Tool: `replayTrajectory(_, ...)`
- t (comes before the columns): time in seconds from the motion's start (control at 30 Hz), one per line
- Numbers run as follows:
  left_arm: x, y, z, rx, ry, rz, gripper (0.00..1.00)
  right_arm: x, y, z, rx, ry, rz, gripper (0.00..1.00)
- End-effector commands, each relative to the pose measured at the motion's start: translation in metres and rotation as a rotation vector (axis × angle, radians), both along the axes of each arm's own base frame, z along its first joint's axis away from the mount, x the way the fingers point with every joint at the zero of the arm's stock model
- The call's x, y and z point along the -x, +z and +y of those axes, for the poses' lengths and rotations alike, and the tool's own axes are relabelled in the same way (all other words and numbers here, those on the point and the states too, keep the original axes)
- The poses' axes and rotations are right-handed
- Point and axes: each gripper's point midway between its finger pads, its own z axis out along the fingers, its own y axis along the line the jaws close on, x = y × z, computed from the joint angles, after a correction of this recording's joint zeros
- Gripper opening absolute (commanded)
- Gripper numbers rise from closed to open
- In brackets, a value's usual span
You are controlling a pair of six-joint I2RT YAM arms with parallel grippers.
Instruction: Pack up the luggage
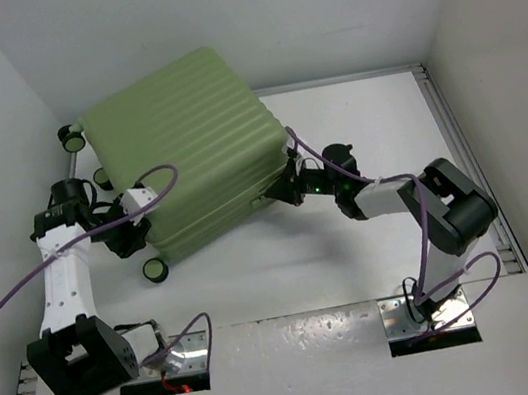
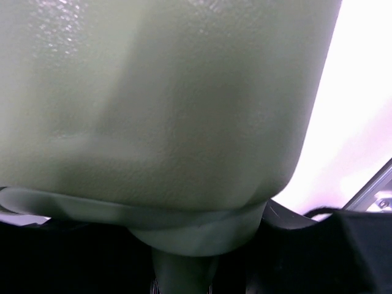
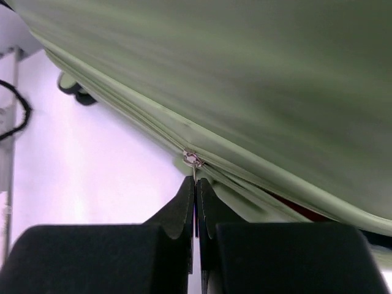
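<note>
The luggage's wheel side stays steadied by my left gripper as it shifts outward and left in the top view next, until I release it. The luggage's seam still gapes.
The light green ribbed luggage (image 1: 183, 140) lies flat on the white table at the back left, lid down, wheels to the left. It fills the left wrist view (image 2: 153, 92) and the right wrist view (image 3: 245, 73). My right gripper (image 1: 283, 189) is at its right edge, and in the right wrist view it (image 3: 195, 184) is shut on the metal zipper pull (image 3: 193, 160). To the right of the pull the zipper seam gapes a little and shows something red (image 3: 300, 209). My left gripper (image 1: 131, 235) presses against the luggage's near left side by a wheel; its fingers are hidden.
Black-and-green wheels stick out at the luggage's left side (image 1: 73, 138) and near corner (image 1: 154, 269). White walls close in on the left, back and right. A metal rail (image 1: 460, 155) runs along the table's right edge. Purple cables (image 1: 156, 190) loop over both arms.
</note>
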Motion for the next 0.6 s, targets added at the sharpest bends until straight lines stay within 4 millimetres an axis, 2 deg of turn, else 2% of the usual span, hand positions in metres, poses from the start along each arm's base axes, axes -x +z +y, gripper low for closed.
replayTrajectory(0.0,0.004,-0.012,0.064,-0.175,0.119,0.067,0.0,-0.024,-0.002,-0.027,0.085,-0.113,-0.104,0.0)
replayTrajectory(0.07,-0.004,-0.009,0.074,-0.195,0.113,0.045,0.0,-0.031,-0.003,-0.041,0.102,-0.161,-0.091,0.0)
replayTrajectory(0.1,-0.004,-0.014,0.083,-0.201,0.138,0.057,0.0,-0.039,0.0,-0.054,0.114,-0.189,-0.117,0.0)
replayTrajectory(0.2,-0.015,-0.012,0.102,-0.209,0.184,0.039,0.0,-0.042,0.007,-0.078,0.137,-0.223,-0.132,0.0)
replayTrajectory(0.23,-0.021,-0.018,0.106,-0.204,0.183,0.05,0.0,-0.041,0.008,-0.081,0.14,-0.225,-0.134,0.0)
replayTrajectory(0.33,-0.039,-0.015,0.125,-0.201,0.244,0.014,0.0,-0.046,-0.001,-0.103,0.197,-0.258,-0.141,0.0)
replayTrajectory(0.37,-0.048,-0.02,0.13,-0.197,0.253,0.013,0.0,-0.049,-0.006,-0.108,0.221,-0.266,-0.152,0.0)
replayTrajectory(0.43,-0.056,-0.019,0.136,-0.183,0.28,0.006,0.0,-0.06,-0.007,-0.119,0.244,-0.295,-0.169,0.0)
replayTrajectory(0.47,-0.063,-0.021,0.14,-0.182,0.288,0.0,0.0,-0.073,-0.007,-0.123,0.25,-0.321,-0.179,0.0)
replayTrajectory(0.57,-0.071,-0.025,0.143,-0.188,0.3,-0.006,0.0,-0.094,-0.005,-0.126,0.248,-0.341,-0.199,0.0)
